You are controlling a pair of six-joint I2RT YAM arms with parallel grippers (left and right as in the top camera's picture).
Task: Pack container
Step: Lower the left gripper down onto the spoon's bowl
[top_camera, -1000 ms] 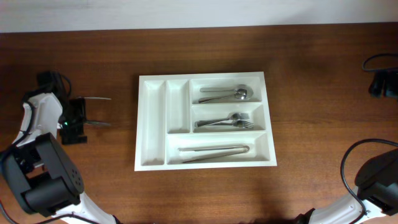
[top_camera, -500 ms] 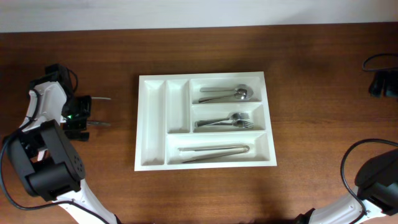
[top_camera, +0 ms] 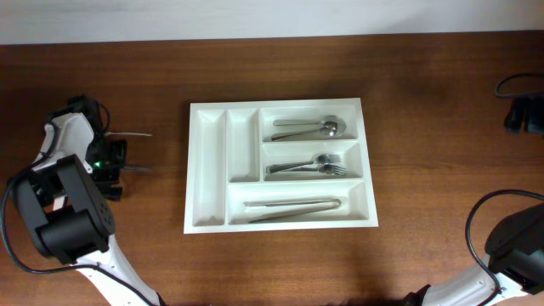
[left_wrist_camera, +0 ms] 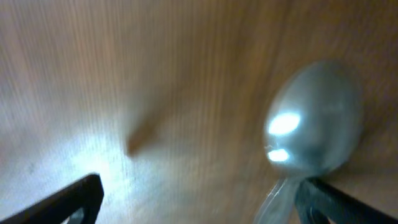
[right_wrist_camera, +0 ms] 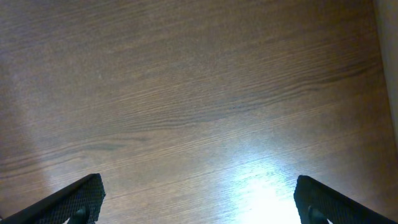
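Note:
Next, my left gripper shifts toward the right in the wrist view, centers over the spoon's handle near its bowl [left_wrist_camera: 280,198] and closes, because the handle runs beside one finger.
The white container [top_camera: 208,170] lies mid-table. Its three wide compartments hold spoons [top_camera: 310,128], forks [top_camera: 310,166] and tongs [top_camera: 293,206]; the two narrow ones are bare. My left gripper [top_camera: 121,153] hangs at the left, open, between two thin silver utensils [top_camera: 140,133] [top_camera: 138,169] on the wood. In the blurred left wrist view a spoon [left_wrist_camera: 314,124] lies on the table, its handle running down just inside the right finger [left_wrist_camera: 336,202] of the open left gripper [left_wrist_camera: 199,205]. My right gripper [right_wrist_camera: 199,199] stands open over bare wood. Overhead shows its arm [top_camera: 514,242] and part of the gripper.
A black cable and part of my right gripper sit at the far right edge. A pale wall strip [top_camera: 272,17] runs along the table's back. A light edge [right_wrist_camera: 390,62] shows at the right of the right wrist view.
My left arm has turned at the wrist and its gripper head has shifted slightly toward the front and right. The utensils on the wood and the container's contents have stayed put.

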